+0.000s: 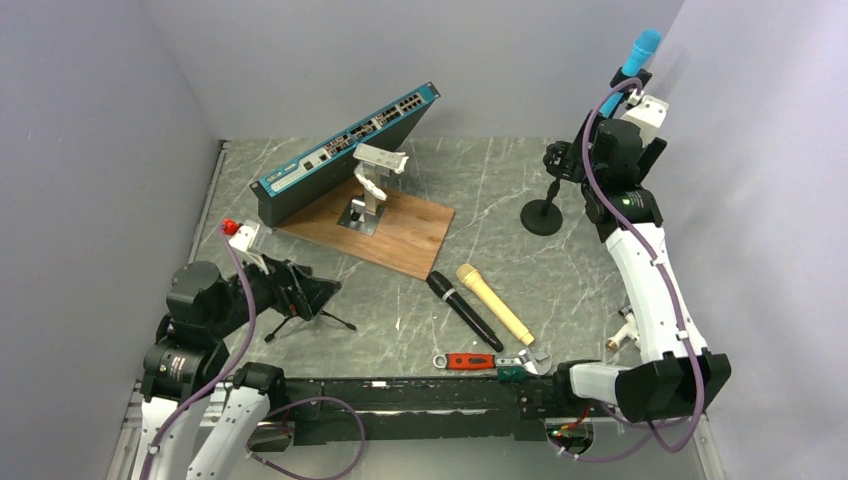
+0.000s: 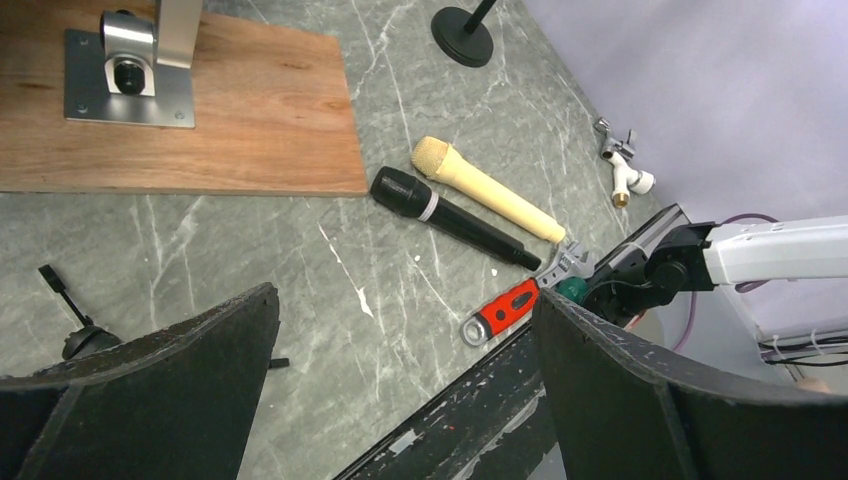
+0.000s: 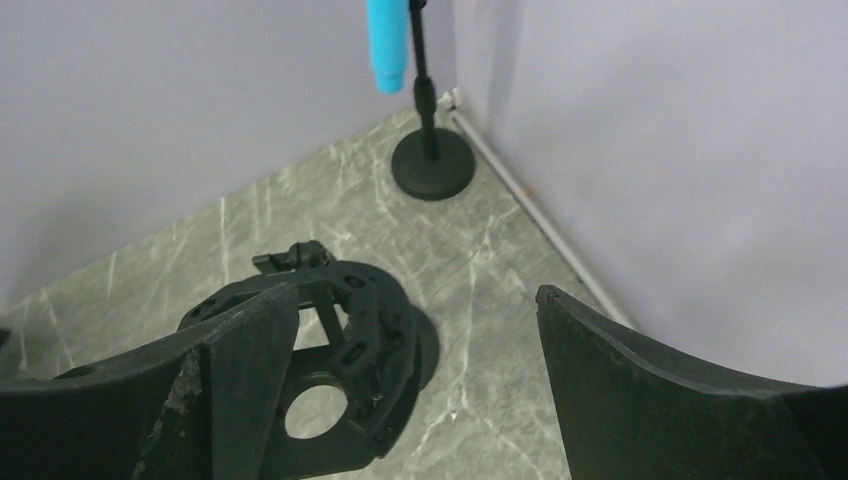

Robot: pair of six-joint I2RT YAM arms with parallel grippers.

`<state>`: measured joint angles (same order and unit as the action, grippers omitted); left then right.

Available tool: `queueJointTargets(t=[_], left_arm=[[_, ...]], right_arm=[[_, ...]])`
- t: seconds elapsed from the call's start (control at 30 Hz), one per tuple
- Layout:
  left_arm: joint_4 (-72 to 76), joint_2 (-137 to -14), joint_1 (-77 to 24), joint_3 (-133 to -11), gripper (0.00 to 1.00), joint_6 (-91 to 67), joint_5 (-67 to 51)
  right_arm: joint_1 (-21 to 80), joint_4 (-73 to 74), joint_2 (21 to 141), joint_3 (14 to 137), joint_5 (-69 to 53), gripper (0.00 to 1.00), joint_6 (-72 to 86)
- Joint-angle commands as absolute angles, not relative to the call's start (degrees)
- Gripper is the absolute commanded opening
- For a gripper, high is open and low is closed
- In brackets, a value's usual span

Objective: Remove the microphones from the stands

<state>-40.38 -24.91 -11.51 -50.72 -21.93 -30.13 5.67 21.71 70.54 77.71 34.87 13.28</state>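
Observation:
I need to lower my right gripper and shift it to the left onto the ring-shaped mount [image 3: 320,370] of the second black stand, because that mount is still below my open fingers and off to the left.
A blue microphone [image 1: 640,52] sits tilted at the top of a thin black stand in the back right corner. In the right wrist view its lower end [image 3: 385,45] hangs beside the stand's pole, above the round base [image 3: 432,165]. My right gripper [image 3: 415,292] is open and empty, raised, facing that stand from a distance. A second black stand [image 1: 543,215] with an empty ring-shaped mount [image 3: 320,370] stands just left of my right arm. My left gripper [image 2: 405,293] is open and empty, high over the near left of the table [image 1: 560,270].
A black microphone [image 1: 465,310] and a beige microphone [image 1: 495,303] lie side by side in front. A red-handled wrench [image 1: 480,361] lies at the near edge. A wooden board [image 1: 385,225], a leaning network switch [image 1: 345,150] and a small tripod [image 1: 300,320] are on the left.

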Motion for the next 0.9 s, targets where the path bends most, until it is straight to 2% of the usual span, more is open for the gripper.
queueJointTargets(t=[0.0, 0.27, 0.53, 0.77, 0.87], left_arm=[[-39.86, -26.38, -11.65, -52.77, 0.99, -23.18, -32.3], [-36.23, -29.05, -11.6, -51.03, 0.99, -28.6, -35.54], [-23.13, -35.88, -12.36, -45.84, 0.99, -37.72, -45.85], [-24.07, -39.74, -22.18, -48.1, 0.99, -35.67, -38.61], [-24.1, -42.97, -25.94, -49.3, 0.99, -35.0, -36.18]], right_arm=[[4.72, 19.63, 72.64, 76.87, 28.12, 0.88, 15.83], [3.53, 13.65, 73.82, 72.26, 27.34, 0.65, 13.99], [3.47, 10.22, 74.75, 70.31, 19.98, 0.34, 11.33], [3.71, 8.47, 73.1, 68.99, 9.52, 0.12, 10.97], [5.02, 7.66, 72.37, 68.24, 6.51, 0.08, 10.01]])
